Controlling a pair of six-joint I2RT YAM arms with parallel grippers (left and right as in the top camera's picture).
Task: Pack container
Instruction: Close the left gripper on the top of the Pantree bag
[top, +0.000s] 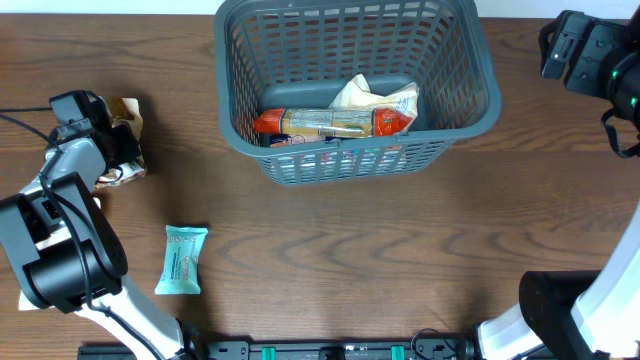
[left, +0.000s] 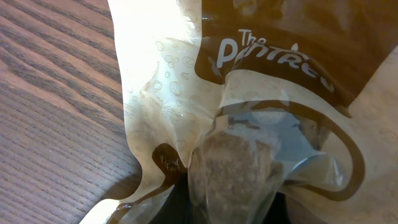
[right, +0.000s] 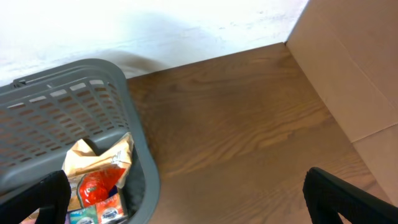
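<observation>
I need to lift my left gripper next, move it over the container's rim and let go above the long packet with red ends, because the container's side is in the way.
The container (top: 352, 168), a large dark grey lattice basket, stands at the back centre of the table and shows its rim (right: 69, 73) in the right wrist view. Inside lie a long packet with red ends (top: 335, 122) and a cream packet (top: 372, 95). At the far left my left gripper (top: 116, 148) is shut on a brown and cream snack packet (top: 128, 112). That packet (left: 249, 118) fills the left wrist view, its clear window pinched between the jaws. My right gripper (top: 588, 48) hangs open at the back right, beside the basket, with nothing between its fingers (right: 37, 200).
A teal snack packet (top: 182, 258) lies on the wood table near the front left. A cardboard wall (right: 354, 68) rises at the right side of the right wrist view. Both arm bases stand along the front edge.
</observation>
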